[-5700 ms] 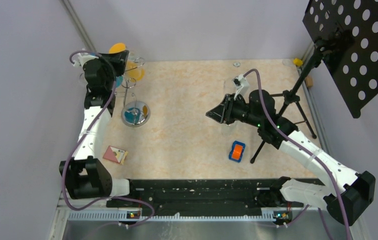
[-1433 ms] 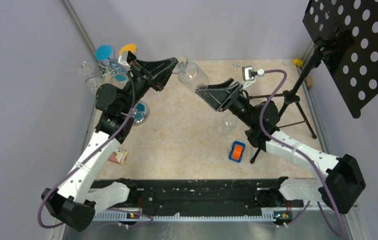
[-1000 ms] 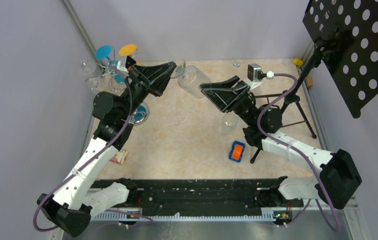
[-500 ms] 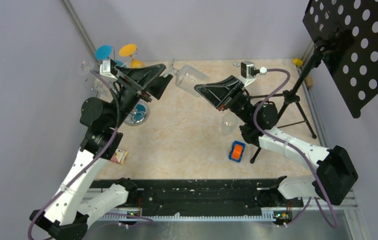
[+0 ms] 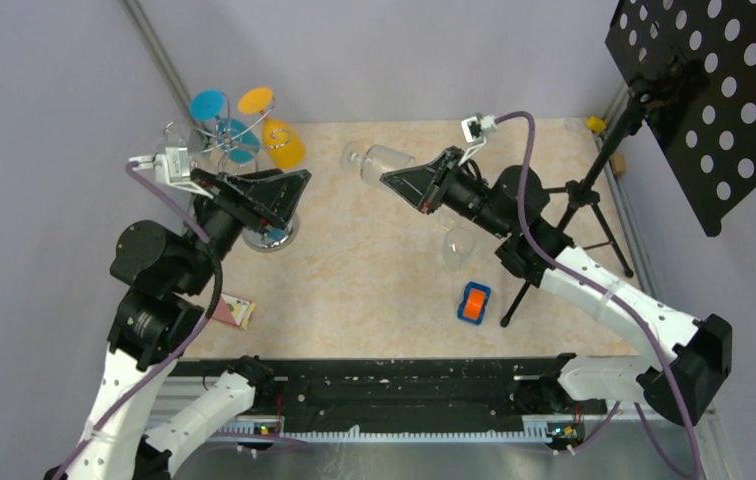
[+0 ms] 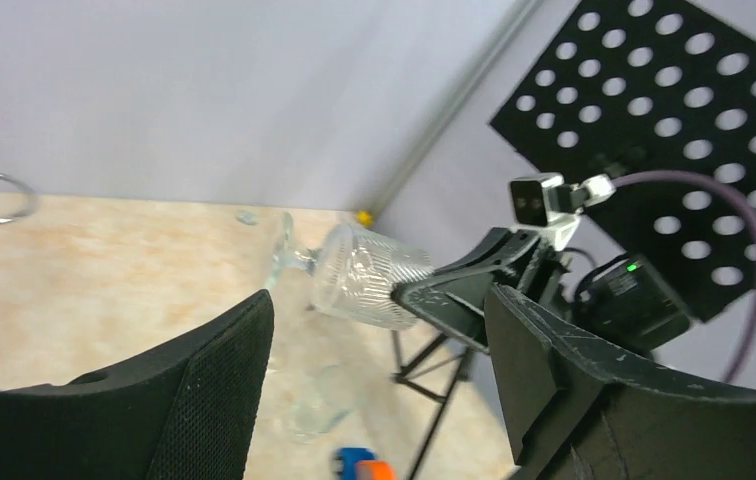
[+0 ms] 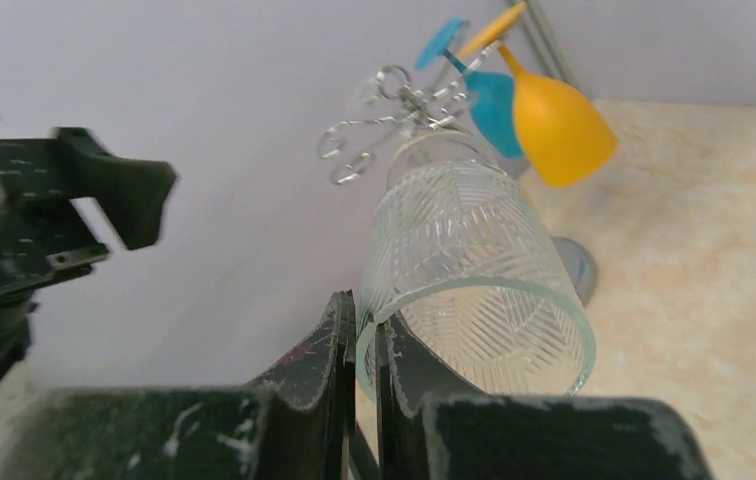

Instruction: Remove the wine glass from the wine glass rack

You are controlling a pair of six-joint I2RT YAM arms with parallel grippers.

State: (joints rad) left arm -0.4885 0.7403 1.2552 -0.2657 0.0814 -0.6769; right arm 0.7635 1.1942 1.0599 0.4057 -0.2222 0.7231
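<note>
The wine glass's foot points sideways, so next I should turn my right gripper downward, lower it to the bare tabletop beside the second clear glass and release.
A clear ribbed wine glass (image 5: pixel 382 160) hangs tilted in the air above the table's far middle, away from the rack. My right gripper (image 5: pixel 390 180) is shut on its rim, one finger inside the bowl and one outside (image 7: pixel 364 335). The wine glass (image 7: pixel 464 265) takes up the middle of the right wrist view. The silver wire rack (image 5: pixel 216 135) stands at the far left with a blue glass (image 5: pixel 239 140) and an orange glass (image 5: pixel 289 145) hanging on it. My left gripper (image 5: pixel 292 200) is open and empty beside the rack, apart from the glass (image 6: pixel 369 290).
A black tripod stand (image 5: pixel 574 195) with a perforated plate (image 5: pixel 714 90) fills the right side. A second clear glass (image 5: pixel 457 243) and an orange-and-blue toy (image 5: pixel 473 302) lie on the table near the right arm. A small card (image 5: pixel 229 310) lies at the near left.
My left gripper opened, let go of the wine glass and drew back to the left. My right gripper shut on the glass rim and now carries it alone.
</note>
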